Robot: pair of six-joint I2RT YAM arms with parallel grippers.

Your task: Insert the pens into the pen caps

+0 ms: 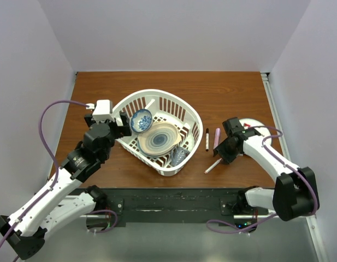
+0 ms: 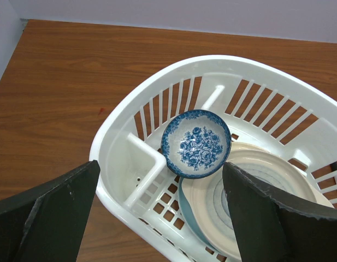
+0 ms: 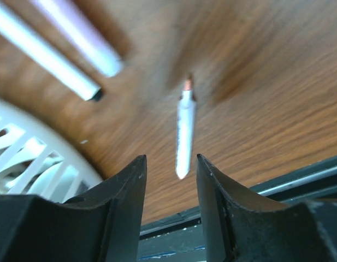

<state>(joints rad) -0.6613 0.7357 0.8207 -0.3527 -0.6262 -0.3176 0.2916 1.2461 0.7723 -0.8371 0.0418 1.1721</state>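
Note:
The pen lies below the open fingers, so my right gripper next lowers onto the reddish-tipped pen just behind its tip (image 1: 220, 160) (image 3: 186, 103) and closes there.
Three pens lie on the table right of the basket: a white pen with a reddish tip (image 1: 213, 166), a pink pen (image 1: 216, 138) and a white pen with dark ends (image 1: 207, 139). My right gripper (image 1: 222, 154) is open and low, just above the reddish-tipped pen (image 3: 184, 131), whose near end lies between the fingers (image 3: 130, 185). The pink pen (image 3: 75, 33) and the other white pen (image 3: 42, 52) lie beyond it. My left gripper (image 1: 125, 126) is open and empty at the basket's left rim (image 2: 119, 125). No loose pen caps show.
A white basket (image 1: 193, 112) holds a blue floral bowl (image 2: 196, 143), a plate (image 1: 160, 139) and a cup (image 1: 179, 155). A white round dish (image 1: 254, 124) sits partly hidden behind the right arm. The table's near edge (image 3: 239, 191) is just behind the right gripper.

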